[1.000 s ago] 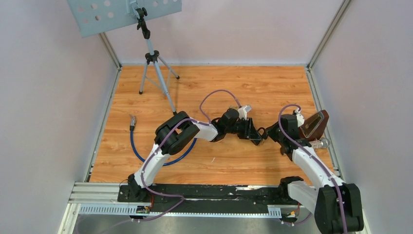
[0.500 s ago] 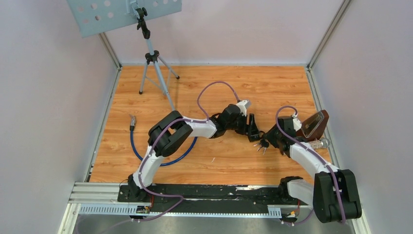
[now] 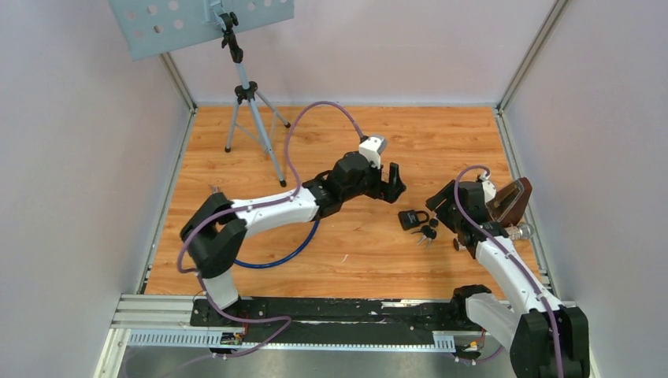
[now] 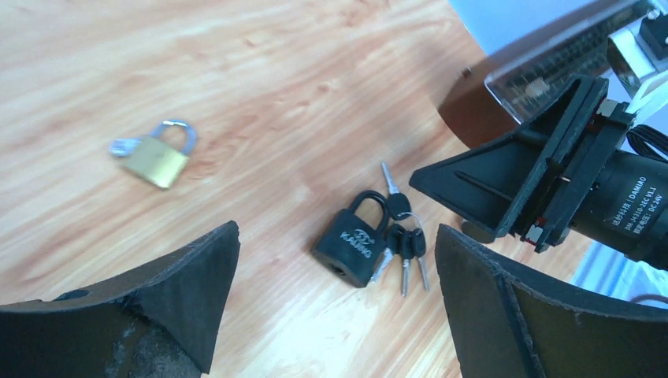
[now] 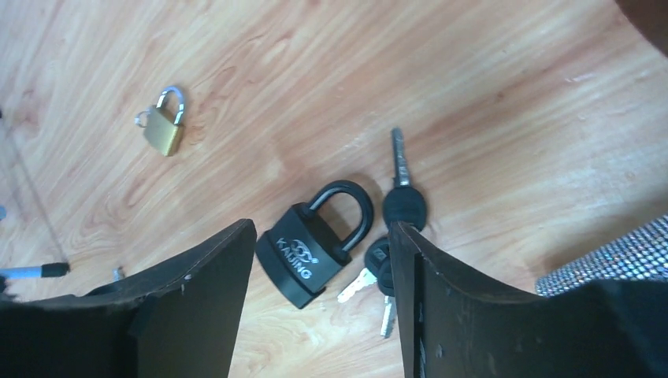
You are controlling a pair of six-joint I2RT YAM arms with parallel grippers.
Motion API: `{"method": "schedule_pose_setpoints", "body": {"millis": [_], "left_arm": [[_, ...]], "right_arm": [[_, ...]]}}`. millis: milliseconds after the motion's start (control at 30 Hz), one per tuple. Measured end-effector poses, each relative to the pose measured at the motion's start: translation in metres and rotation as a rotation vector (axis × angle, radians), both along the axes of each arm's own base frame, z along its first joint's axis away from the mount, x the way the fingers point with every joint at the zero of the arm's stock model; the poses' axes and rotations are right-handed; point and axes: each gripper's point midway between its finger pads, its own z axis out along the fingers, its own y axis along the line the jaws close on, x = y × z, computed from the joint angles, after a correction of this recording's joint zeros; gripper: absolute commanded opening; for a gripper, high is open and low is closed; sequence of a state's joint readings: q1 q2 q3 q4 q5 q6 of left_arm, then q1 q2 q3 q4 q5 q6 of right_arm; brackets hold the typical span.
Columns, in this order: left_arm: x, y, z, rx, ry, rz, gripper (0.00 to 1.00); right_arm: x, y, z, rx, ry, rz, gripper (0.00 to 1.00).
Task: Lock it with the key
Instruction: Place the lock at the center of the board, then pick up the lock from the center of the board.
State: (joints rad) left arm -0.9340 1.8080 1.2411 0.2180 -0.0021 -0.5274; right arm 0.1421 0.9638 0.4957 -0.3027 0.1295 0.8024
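Observation:
Next, my right gripper crosses past the padlock and lowers onto the blue cable's end (image 3: 317, 224), which lies below and to the left in the top view.
A black padlock (image 3: 411, 218) lies flat on the wooden table with its shackle pushed in. Its bunch of black-headed keys (image 3: 428, 231) lies loose just to its right, with no key in the lock. My left gripper (image 3: 391, 183) hangs open above and slightly to the left of the padlock (image 4: 356, 244), nothing between its fingers. My right gripper (image 3: 441, 209) stands open just right of the keys (image 5: 394, 236), looking down on the padlock (image 5: 311, 252) and holding nothing. In the left wrist view the keys (image 4: 403, 246) lie between the padlock and my right gripper (image 4: 504, 189).
A small brass padlock (image 4: 155, 157) lies on the table apart from the black one. A brown case with a clear lid (image 3: 508, 201) sits at the right edge. A blue cable (image 3: 268, 256) loops near the left arm. A music-stand tripod (image 3: 250, 102) stands at the back left.
Both grippers were together at the padlock and keys. They have opened, leaving lock and keys on the table. The left arm has lifted up and somewhat to the left, and the right has backed off slightly.

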Motion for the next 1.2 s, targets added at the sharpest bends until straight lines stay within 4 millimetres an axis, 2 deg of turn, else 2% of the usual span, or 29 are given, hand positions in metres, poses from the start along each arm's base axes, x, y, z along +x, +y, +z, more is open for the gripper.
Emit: {"method": "schedule_pose_setpoints", "body": {"millis": [67, 133, 200, 300, 367, 500, 600, 733, 833, 900, 1000, 1133, 1200], "left_arm": [[-0.002, 0.019, 0.018, 0.011, -0.042, 0.039, 1.0], [-0.004, 0.039, 0.03, 0.029, -0.077, 0.082, 1.0], [-0.007, 0.065, 0.042, 0.059, -0.11, 0.137, 1.0], [-0.015, 0.11, 0.064, 0.105, -0.151, 0.238, 1.0], [-0.018, 0.135, 0.08, 0.117, -0.177, 0.301, 1.0], [-0.03, 0.189, 0.119, 0.118, -0.227, 0.433, 1.0], [-0.042, 0.232, 0.139, 0.114, -0.256, 0.532, 1.0], [-0.061, 0.287, 0.154, 0.118, -0.283, 0.648, 1.0], [-0.075, 0.32, 0.161, 0.118, -0.298, 0.706, 1.0], [-0.084, 0.337, 0.163, 0.11, -0.307, 0.734, 1.0], [-0.094, 0.358, 0.164, 0.094, -0.318, 0.766, 1.0], [-0.097, 0.367, 0.156, 0.115, -0.317, 0.785, 1.0], [-0.097, 0.368, 0.15, 0.142, -0.313, 0.788, 1.0]], "right_arm": [[0.003, 0.007, 0.008, 0.005, -0.019, 0.026, 0.61], [0.003, 0.023, 0.015, 0.012, -0.035, 0.081, 0.61], [0.001, 0.049, 0.022, 0.022, -0.048, 0.16, 0.59], [-0.003, 0.09, 0.029, 0.026, -0.046, 0.269, 0.47], [-0.003, 0.117, 0.029, 0.014, -0.029, 0.322, 0.44], [0.005, 0.173, 0.02, -0.04, 0.029, 0.395, 0.44], [0.012, 0.22, 0.008, -0.103, 0.064, 0.44, 0.45], [0.019, 0.282, -0.015, -0.176, 0.103, 0.505, 0.46], [0.025, 0.318, -0.029, -0.227, 0.115, 0.526, 0.46], [0.026, 0.332, -0.038, -0.263, 0.12, 0.532, 0.45], [0.024, 0.338, -0.05, -0.327, 0.139, 0.527, 0.45], [0.023, 0.331, -0.062, -0.435, 0.16, 0.503, 0.44], [0.024, 0.332, -0.062, -0.469, 0.161, 0.498, 0.39]]}}
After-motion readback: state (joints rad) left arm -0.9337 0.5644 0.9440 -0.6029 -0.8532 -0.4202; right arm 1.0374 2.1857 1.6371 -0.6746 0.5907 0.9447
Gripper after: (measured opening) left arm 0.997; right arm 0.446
